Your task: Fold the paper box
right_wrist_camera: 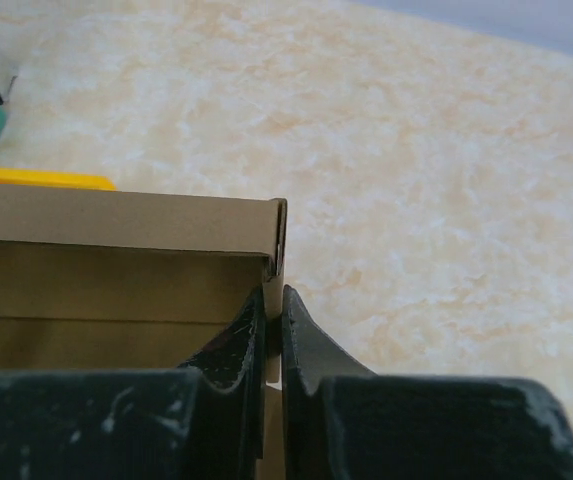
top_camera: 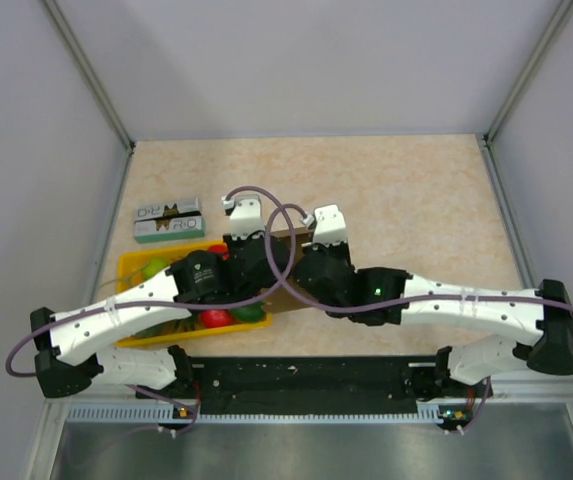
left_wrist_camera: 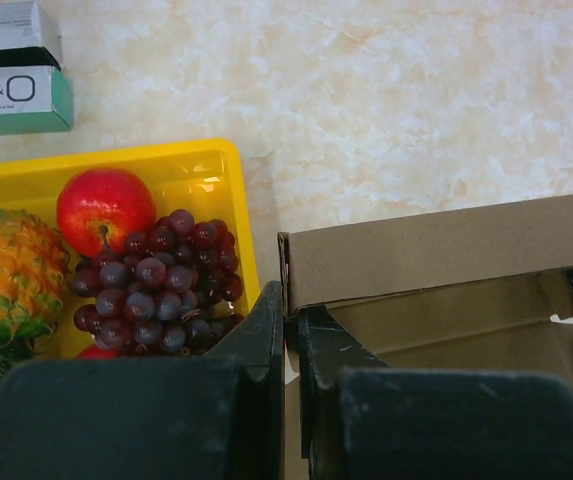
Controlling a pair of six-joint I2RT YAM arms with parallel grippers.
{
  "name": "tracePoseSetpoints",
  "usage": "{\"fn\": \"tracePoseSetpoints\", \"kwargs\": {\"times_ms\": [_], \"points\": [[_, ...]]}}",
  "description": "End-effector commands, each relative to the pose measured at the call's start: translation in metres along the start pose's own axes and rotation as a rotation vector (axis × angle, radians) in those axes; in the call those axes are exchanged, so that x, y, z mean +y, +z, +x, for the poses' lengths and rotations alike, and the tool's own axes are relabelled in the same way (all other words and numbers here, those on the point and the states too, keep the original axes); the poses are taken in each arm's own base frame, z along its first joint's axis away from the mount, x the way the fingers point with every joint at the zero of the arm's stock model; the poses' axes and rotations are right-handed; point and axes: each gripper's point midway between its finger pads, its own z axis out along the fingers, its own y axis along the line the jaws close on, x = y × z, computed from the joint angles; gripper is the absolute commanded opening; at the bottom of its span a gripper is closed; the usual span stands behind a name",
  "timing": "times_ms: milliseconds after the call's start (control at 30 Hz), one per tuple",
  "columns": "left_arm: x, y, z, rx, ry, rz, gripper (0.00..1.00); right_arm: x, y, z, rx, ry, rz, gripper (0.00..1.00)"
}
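Observation:
My left gripper moves the paper box's side to the right in the top view, onto clear tabletop, and releases next, because the yellow tray crowds the paper box point(left_wrist_camera: 446, 250).
The paper box point(left_wrist_camera: 446, 250) is brown kraft cardboard, partly folded with its walls standing, right of the yellow tray. My left gripper point(left_wrist_camera: 288, 300) is shut on the box's left wall at the far corner, one finger inside and one outside. In the right wrist view the paper box point(right_wrist_camera: 116, 215) shows its far wall and open inside, and my right gripper point(right_wrist_camera: 273, 300) is shut on the right wall at that corner. From above, both arms meet over the box and only a brown sliver point(top_camera: 289, 234) shows.
The yellow tray point(left_wrist_camera: 206, 160) touches the box's left side and holds a red apple point(left_wrist_camera: 104, 205), dark grapes point(left_wrist_camera: 156, 280) and a pineapple point(left_wrist_camera: 6, 270). A green-and-white carton point(top_camera: 168, 220) lies behind the tray. Grey walls close the table's back and sides.

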Motion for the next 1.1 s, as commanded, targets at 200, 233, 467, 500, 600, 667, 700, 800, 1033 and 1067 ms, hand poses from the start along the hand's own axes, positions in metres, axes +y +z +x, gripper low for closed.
{"fn": "tracePoseSetpoints", "kwargs": {"times_ms": [200,233,467,500,600,667,700,800,1033,1067], "points": [[-0.006,-0.014,-0.025,-0.07,-0.114,0.015,0.0,0.005,-0.001,-0.027,-0.123,-0.095,0.16,0.0],[-0.005,-0.016,-0.026,-0.072,-0.122,0.019,0.0,0.005,-0.001,-0.028,-0.129,-0.095,0.154,0.0],[-0.004,-0.016,-0.022,-0.064,-0.116,0.025,0.0,0.004,0.006,-0.022,-0.126,-0.095,0.084,0.23],[-0.004,-0.016,-0.023,-0.064,-0.117,0.026,0.0,0.003,0.009,-0.021,-0.12,-0.09,0.082,0.14],[-0.005,-0.018,-0.025,-0.068,-0.126,0.034,0.0,0.002,0.011,-0.023,-0.121,-0.079,0.081,0.0],[-0.006,-0.017,-0.024,-0.069,-0.126,0.034,0.0,-0.003,0.013,-0.019,-0.115,-0.098,0.142,0.0],[-0.007,-0.017,-0.025,-0.071,-0.125,0.034,0.0,-0.005,0.013,-0.023,-0.116,-0.089,0.163,0.0],[-0.004,-0.018,-0.025,-0.074,-0.125,0.019,0.0,-0.009,0.012,-0.019,-0.108,-0.131,0.21,0.0],[-0.004,-0.017,-0.024,-0.082,-0.115,0.003,0.0,-0.009,0.012,-0.014,-0.082,-0.154,0.221,0.04],[-0.006,-0.016,-0.024,-0.078,-0.099,0.007,0.0,0.0,0.012,-0.006,-0.044,-0.129,0.145,0.3]]}}
